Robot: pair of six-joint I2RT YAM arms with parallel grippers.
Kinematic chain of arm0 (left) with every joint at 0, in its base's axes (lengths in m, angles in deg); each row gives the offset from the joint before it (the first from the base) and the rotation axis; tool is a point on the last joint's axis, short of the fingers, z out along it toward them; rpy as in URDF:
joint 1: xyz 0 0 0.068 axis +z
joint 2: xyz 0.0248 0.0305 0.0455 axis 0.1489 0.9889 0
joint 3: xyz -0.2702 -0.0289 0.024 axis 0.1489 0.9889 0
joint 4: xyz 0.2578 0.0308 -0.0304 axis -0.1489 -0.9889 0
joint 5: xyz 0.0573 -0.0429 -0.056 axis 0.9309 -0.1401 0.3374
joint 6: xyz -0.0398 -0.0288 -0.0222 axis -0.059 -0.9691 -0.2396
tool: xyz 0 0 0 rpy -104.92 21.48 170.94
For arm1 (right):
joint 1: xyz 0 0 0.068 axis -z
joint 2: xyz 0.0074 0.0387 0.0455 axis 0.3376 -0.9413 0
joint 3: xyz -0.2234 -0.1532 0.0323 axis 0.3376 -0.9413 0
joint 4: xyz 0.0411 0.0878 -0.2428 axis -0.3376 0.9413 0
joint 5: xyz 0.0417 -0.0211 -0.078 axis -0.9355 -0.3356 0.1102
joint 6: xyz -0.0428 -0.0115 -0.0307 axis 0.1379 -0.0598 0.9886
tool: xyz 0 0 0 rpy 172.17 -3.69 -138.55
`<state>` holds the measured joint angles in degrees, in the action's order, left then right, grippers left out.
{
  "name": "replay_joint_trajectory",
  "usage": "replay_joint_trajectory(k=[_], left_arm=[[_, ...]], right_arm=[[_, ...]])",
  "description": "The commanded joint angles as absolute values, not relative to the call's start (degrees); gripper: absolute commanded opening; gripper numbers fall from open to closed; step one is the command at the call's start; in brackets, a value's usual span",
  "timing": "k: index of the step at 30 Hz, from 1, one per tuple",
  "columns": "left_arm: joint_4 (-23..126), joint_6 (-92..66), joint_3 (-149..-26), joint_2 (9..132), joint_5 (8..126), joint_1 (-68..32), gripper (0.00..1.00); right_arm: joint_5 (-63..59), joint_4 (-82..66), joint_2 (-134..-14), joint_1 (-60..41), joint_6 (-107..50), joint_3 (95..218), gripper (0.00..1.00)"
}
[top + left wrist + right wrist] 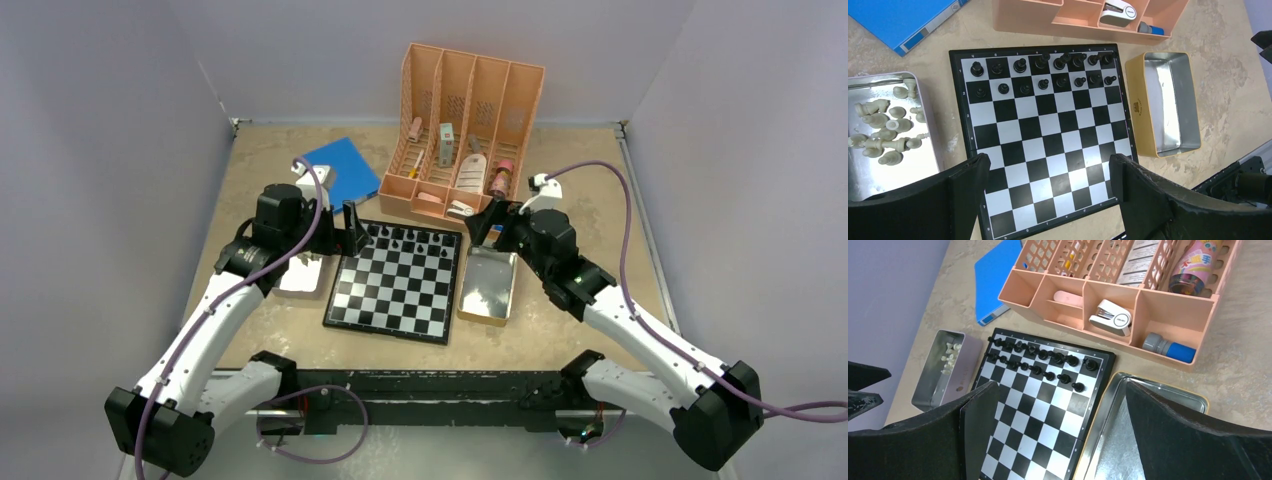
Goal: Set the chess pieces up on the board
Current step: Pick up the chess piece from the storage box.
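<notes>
The board's near rows stand empty, so the left gripper next needs to go to the left in the top view and down onto a pale piece in the tray (897,125).
The board (400,295) lies at the table's middle. Black chess pieces (405,240) fill its two far rows; they also show in the left wrist view (1048,70) and the right wrist view (1043,362). Pale chess pieces (883,130) lie heaped in a silver tray (300,278) left of the board. My left gripper (348,230) is open and empty above the board's far left corner, its jaws wide apart over the board (1048,165). My right gripper (485,222) is open and empty above the far end of an empty gold tin (488,290).
A peach organizer (465,120) with bottles and small items stands behind the board. A flat blue book (345,170) lies at the back left. The gold tin (1168,100) lies right of the board. Purple-grey walls enclose the table.
</notes>
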<state>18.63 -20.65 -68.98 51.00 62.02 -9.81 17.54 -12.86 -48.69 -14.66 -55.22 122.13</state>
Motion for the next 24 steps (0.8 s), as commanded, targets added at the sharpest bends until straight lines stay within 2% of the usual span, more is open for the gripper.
replay_joint_trajectory(k=[1, 5, 9, 12, 16, 24], left_arm=[[20.23, -19.90, -69.41, 49.88, 61.72, -9.61, 0.89], [20.23, -20.69, -69.14, 49.62, 63.90, -9.59, 0.89], [17.74, -26.15, -70.66, 51.57, 71.83, -9.63, 0.86], [16.17, -31.00, -72.22, 53.97, 77.86, -9.56, 0.80], [13.76, -38.65, -73.54, 56.55, 86.46, -9.26, 0.60], [13.42, -51.07, -74.64, 63.68, 88.39, -4.77, 0.44]], right_arm=[[20.14, -12.60, -47.11, -14.81, -55.00, 125.25, 0.99], [20.05, -11.87, -46.48, -14.81, -54.90, 125.07, 0.99], [18.13, -11.76, -45.48, -14.81, -54.32, 124.73, 0.99], [17.68, -12.33, -44.17, -14.81, -54.15, 124.07, 0.99], [15.55, -12.32, -41.71, -14.83, -52.47, 123.53, 0.99], [14.06, -11.51, -35.90, -14.83, -51.11, 120.41, 0.99]])
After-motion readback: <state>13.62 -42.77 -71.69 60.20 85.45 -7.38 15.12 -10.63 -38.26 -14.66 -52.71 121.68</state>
